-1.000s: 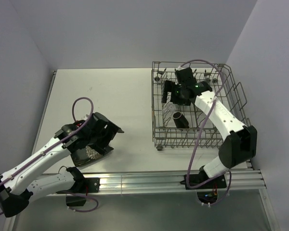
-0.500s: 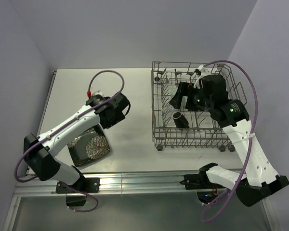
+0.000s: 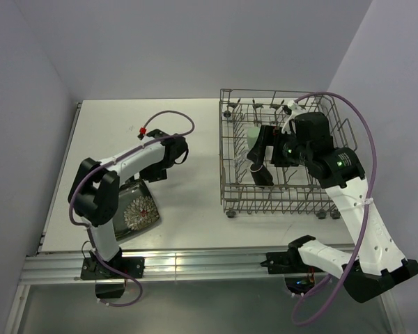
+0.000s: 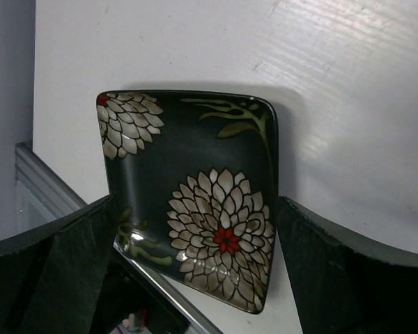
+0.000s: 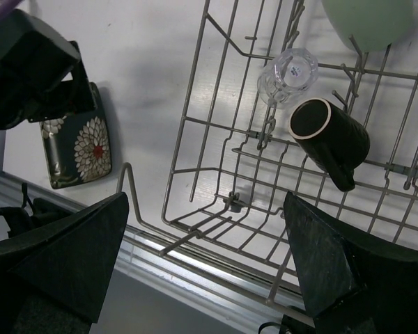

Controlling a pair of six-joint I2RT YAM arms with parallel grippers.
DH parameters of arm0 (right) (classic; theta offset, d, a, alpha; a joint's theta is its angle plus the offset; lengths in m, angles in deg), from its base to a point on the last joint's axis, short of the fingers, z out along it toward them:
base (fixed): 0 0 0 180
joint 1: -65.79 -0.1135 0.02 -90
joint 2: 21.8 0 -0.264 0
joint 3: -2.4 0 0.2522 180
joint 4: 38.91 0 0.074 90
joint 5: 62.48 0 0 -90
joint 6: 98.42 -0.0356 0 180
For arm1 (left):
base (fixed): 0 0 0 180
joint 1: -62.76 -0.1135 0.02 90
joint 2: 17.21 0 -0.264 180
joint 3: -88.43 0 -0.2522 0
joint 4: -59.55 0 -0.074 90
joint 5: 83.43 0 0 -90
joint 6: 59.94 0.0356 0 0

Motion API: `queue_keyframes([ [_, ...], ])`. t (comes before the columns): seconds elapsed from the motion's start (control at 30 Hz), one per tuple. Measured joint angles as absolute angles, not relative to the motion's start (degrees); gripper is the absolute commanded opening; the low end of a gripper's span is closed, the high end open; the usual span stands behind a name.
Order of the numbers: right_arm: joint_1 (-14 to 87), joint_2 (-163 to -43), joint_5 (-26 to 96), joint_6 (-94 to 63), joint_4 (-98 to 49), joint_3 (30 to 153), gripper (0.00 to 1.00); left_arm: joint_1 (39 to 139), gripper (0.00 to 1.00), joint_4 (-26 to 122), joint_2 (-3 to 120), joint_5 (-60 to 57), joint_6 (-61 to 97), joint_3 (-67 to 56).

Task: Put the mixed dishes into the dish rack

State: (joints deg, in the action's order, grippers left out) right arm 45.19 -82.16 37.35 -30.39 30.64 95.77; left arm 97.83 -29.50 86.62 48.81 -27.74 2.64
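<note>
My left gripper moves to the right in the left wrist view next, then goes down to the plate's rim beside the large flower, because the plate lies flat.
The square black floral plate lies flat on the table at the near left; it takes up the middle of the left wrist view. My left gripper hangs above it, open and empty, with the fingers on either side of it. The dish rack stands at the right. In it are the black handled mug, on its side, the small clear glass and the pale green cup. My right gripper is open and empty above the rack's left part. The dark bowl is not in view.
The metal rail runs along the table's near edge, close to the plate and the rack's front. The rack's wheels rest on the table. The left arm's cable loops over the table's middle.
My left gripper has come down and swung back toward the table's middle, the arm folding up. My right arm has drawn back from the rack's far part and lifted.
</note>
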Motion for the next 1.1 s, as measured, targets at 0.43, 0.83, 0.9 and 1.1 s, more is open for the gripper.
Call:
queue_keyframes([
  [0.43, 45.19, -80.76, 37.61, -29.93, 30.64, 94.64, 1.0, 96.03, 0.96, -24.05, 95.63, 44.44, -19.54, 3.1],
  [0.83, 45.19, -79.16, 37.19, -29.56, 30.62, 92.65, 1.0, 95.46, 0.89, -20.97, 95.87, 41.9, -19.3, -2.17],
  [0.9, 45.19, -79.16, 37.19, -29.54, 30.66, 92.5, 1.0, 95.44, 0.84, -20.91, 95.3, 41.97, -19.54, -3.3],
  [1.1, 45.19, -79.05, 37.19, -29.54, 30.64, 92.5, 1.0, 95.44, 0.54, -20.23, 95.21, 41.64, -20.79, -5.18],
])
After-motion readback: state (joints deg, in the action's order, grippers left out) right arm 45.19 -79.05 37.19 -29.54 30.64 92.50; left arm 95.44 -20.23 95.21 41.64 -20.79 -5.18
